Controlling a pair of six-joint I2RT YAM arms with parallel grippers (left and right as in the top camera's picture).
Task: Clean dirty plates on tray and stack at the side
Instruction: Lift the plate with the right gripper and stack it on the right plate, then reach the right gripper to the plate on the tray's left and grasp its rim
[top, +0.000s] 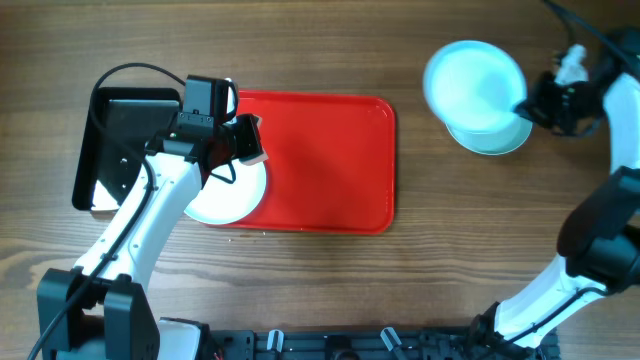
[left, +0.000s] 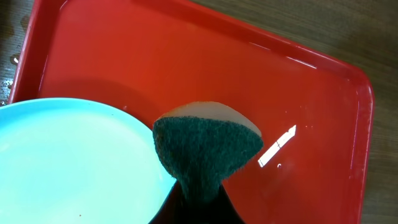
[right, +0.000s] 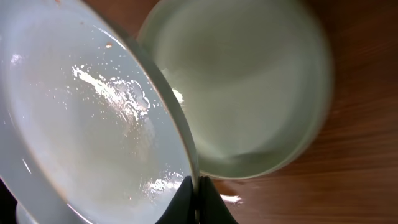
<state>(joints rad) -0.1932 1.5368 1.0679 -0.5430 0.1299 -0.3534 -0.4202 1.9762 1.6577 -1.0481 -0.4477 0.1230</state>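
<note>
The robot's right gripper should lower the second plate onto the first plate (top: 490, 130) (right: 239, 82), to the right of the tray, next.
The red tray (top: 330, 160) lies at the table's middle left; it fills the left wrist view (left: 217, 62). One pale plate (top: 232, 195) lies on its left end, also in the left wrist view (left: 68, 162). My left gripper (top: 248, 142) is shut on a green-and-tan sponge (left: 208, 146), held just above the tray beside that plate's rim. My right gripper (top: 528, 103) is shut on the rim of a second plate (top: 472, 80), held tilted above a third plate (top: 495, 137) lying on the table at the far right. In the right wrist view the held plate (right: 87, 118) looks wet; the plate lying on the table (right: 242, 87) is behind it.
A black deeper tray (top: 120, 145) stands left of the red tray, partly under my left arm. Water drops lie on the wood near the red tray's corner (left: 9, 62). A cable loops over the black tray.
</note>
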